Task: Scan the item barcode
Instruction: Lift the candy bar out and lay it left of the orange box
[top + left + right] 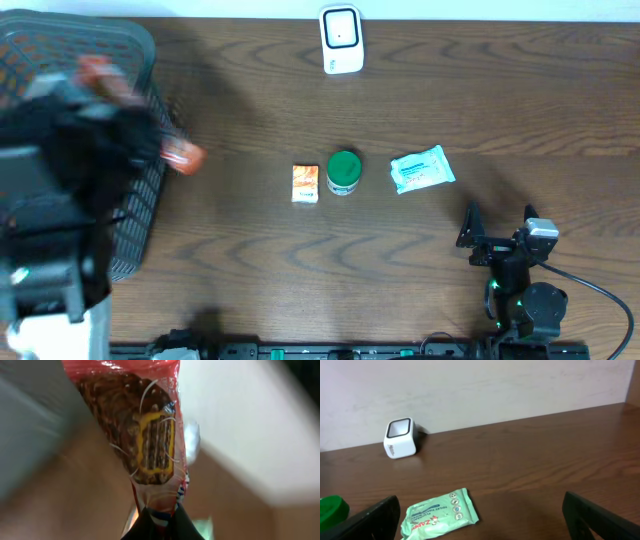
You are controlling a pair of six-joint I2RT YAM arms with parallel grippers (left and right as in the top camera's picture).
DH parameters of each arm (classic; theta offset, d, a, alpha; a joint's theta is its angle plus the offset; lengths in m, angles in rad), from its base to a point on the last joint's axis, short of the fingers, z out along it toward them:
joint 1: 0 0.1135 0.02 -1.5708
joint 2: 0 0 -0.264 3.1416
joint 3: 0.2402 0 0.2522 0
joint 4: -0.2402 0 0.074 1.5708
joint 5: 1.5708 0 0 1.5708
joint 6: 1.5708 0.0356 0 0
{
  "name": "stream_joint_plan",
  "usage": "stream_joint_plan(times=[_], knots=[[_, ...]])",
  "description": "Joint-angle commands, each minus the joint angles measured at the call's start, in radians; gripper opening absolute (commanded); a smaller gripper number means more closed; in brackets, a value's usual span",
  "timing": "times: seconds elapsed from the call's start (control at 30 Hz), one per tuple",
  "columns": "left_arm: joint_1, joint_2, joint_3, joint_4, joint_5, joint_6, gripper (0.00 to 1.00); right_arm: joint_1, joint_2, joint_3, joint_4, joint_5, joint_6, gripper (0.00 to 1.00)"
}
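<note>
The left gripper should next move over the bare tabletop (pixel 265 181) beside the orange box, to the left of the box in the overhead view, then go down and let go of the packet (pixel 183 155).
A red snack packet (pixel 145 430) with a brown picture fills the left wrist view, its lower end pinched in my left gripper (pixel 161 522), which is shut on it. In the overhead view the left arm is a dark blur at the left, and the packet (pixel 183 155) sticks out beside the basket. No barcode shows on it. The white scanner (pixel 341 38) stands at the table's far edge; the right wrist view shows the scanner (pixel 400 438) against the wall. My right gripper (pixel 498 224) rests open near the front right, nothing between its fingers (pixel 370 520).
An empty grey mesh basket (pixel 140 215) stands at the left. In mid-table lie a small orange box (pixel 305 183), a green-lidded jar (pixel 344 172) and a green wipes pack (pixel 422 169), the wipes pack (pixel 440 512) just ahead of the right gripper.
</note>
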Motion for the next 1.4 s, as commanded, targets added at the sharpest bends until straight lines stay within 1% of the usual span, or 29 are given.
stream_joint_plan(times=[0.0,0.1,0.2,0.23,0.27,0.4,0.53,0.63,0.7,0.77,0.87,0.9,0.93,0.97,1.03,1.1,1.13,1.17,1.27,1.3,1.33,1.37], knots=[[-0.172,0.068,-0.077,-0.015,0.074,0.303,0.07,0.005,-0.004,-0.002,-0.004,0.002,0.01,0.99],[-0.278,0.142,-0.145,-0.003,-0.058,0.302,0.08,0.005,-0.004,-0.002,-0.004,0.002,0.01,0.99],[-0.346,0.241,-0.202,0.027,-0.178,0.299,0.07,0.005,-0.004,-0.002,-0.004,0.002,0.01,0.99],[-0.36,0.276,-0.217,0.04,-0.193,0.288,0.07,0.005,-0.004,-0.002,-0.004,0.001,0.01,0.99],[-0.383,0.349,-0.244,0.071,-0.196,0.263,0.07,0.005,-0.004,-0.002,-0.004,0.002,0.01,0.99],[-0.411,0.506,-0.258,0.139,-0.196,0.248,0.07,0.005,-0.004,-0.002,-0.004,0.001,0.01,0.99],[-0.421,0.625,-0.258,0.214,-0.196,0.218,0.07,0.005,-0.004,-0.002,-0.004,0.001,0.01,0.99],[-0.42,0.675,-0.258,0.245,-0.22,0.201,0.07,0.005,-0.004,-0.002,-0.004,0.001,0.01,0.99],[-0.42,0.685,-0.258,0.249,-0.306,0.169,0.07,0.005,-0.004,-0.002,-0.004,0.002,0.01,0.99],[-0.42,0.682,-0.258,0.249,-0.38,0.166,0.07,0.005,-0.004,-0.002,-0.004,0.001,0.01,0.99],[-0.42,0.682,-0.258,0.246,-0.428,0.167,0.07,0.005,-0.004,-0.002,-0.004,0.001,0.01,0.99],[-0.42,0.682,-0.258,0.243,-0.433,0.167,0.11,0.005,-0.004,-0.002,-0.004,0.002,0.01,0.99],[-0.42,0.679,-0.258,0.239,-0.436,0.167,0.23,0.005,-0.004,-0.002,-0.004,0.001,0.01,0.99],[-0.42,0.669,-0.255,0.231,-0.44,0.174,0.43,0.005,-0.004,-0.002,-0.004,0.001,0.01,0.99],[-0.42,0.649,-0.246,0.22,-0.443,0.182,0.61,0.005,-0.004,-0.002,-0.004,0.002,0.01,0.99],[-0.42,0.616,-0.241,0.217,-0.443,0.182,0.7,0.005,-0.004,-0.002,-0.004,0.002,0.01,0.99],[-0.42,0.594,-0.24,0.218,-0.443,0.188,0.73,0.005,-0.004,-0.002,-0.004,0.001,0.01,0.99],[-0.42,0.577,-0.24,0.218,-0.443,0.196,0.73,0.005,-0.004,-0.002,-0.004,0.001,0.01,0.99],[-0.419,0.517,-0.239,0.218,-0.471,0.216,0.73,0.005,-0.004,-0.002,-0.004,0.001,0.01,0.99],[-0.418,0.504,-0.239,0.218,-0.484,0.216,0.62,0.005,-0.004,-0.002,-0.004,0.001,0.01,0.99],[-0.418,0.495,-0.239,0.219,-0.486,0.216,0.38,0.005,-0.004,-0.002,-0.004,0.002,0.01,0.99],[-0.418,0.491,-0.24,0.222,-0.484,0.214,0.19,0.005,-0.004,-0.002,-0.004,0.002,0.01,0.99]])
